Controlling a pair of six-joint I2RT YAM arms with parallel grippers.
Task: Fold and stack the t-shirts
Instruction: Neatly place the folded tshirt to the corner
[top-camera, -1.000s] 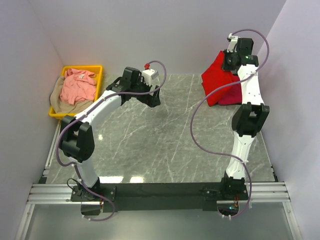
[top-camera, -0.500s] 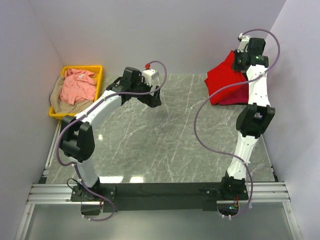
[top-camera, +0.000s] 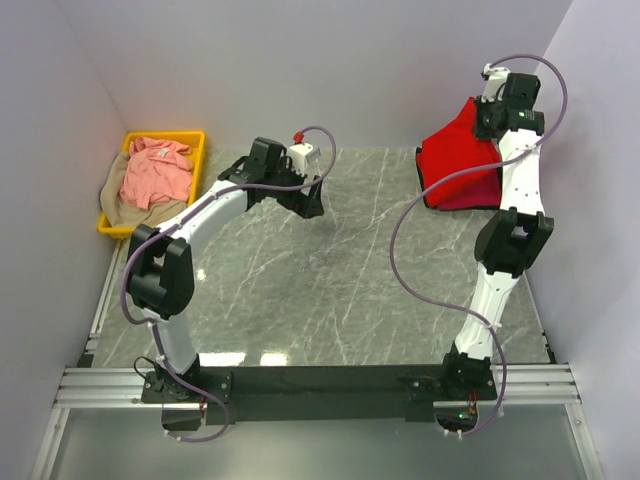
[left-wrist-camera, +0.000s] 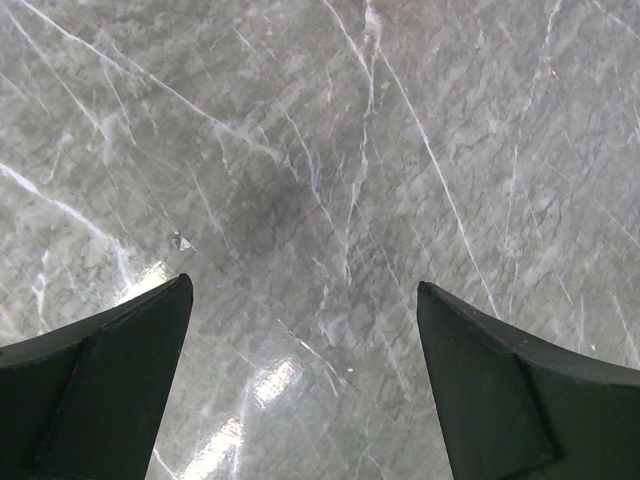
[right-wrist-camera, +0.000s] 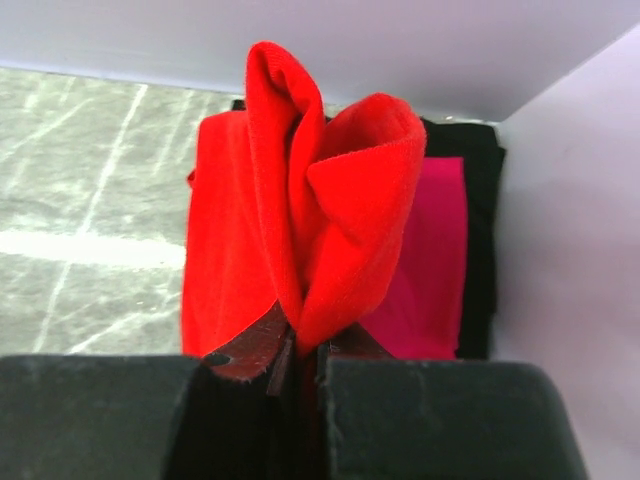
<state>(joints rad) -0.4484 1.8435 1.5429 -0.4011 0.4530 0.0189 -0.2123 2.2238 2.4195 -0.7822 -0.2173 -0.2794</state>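
Note:
The red t-shirt's bunched fold should go down with my right gripper toward the part of the crimson-magenta t-shirt (right-wrist-camera: 432, 270) and be released, because that crimson-magenta part lies uncovered by the wall.
The bright red t-shirt (top-camera: 455, 160) hangs over the table's far right corner. My right gripper (top-camera: 497, 112) is shut on a bunched fold of it and holds that fold up. In the right wrist view the red cloth (right-wrist-camera: 330, 180) rises from between the closed fingers (right-wrist-camera: 300, 345). Beneath it the crimson-magenta t-shirt (right-wrist-camera: 432, 270) lies flat (top-camera: 470, 198). The salmon pink t-shirt (top-camera: 155, 172) lies crumpled on the tan one (top-camera: 122, 208) in the bin. My left gripper (top-camera: 312, 195) hovers open over bare marble, with nothing between its fingers (left-wrist-camera: 303, 285).
The yellow bin (top-camera: 165, 135) stands at the far left against the wall. A black layer (right-wrist-camera: 482, 200) lies under the magenta shirt beside the right wall (top-camera: 600, 150). The back wall stands just behind the stack. Grey marble table (top-camera: 330, 280) lies between the arms.
My right gripper has carried the red shirt's fold to the right and further back, toward the corner, so the cloth drapes over the magenta shirt. The left arm has barely shifted.

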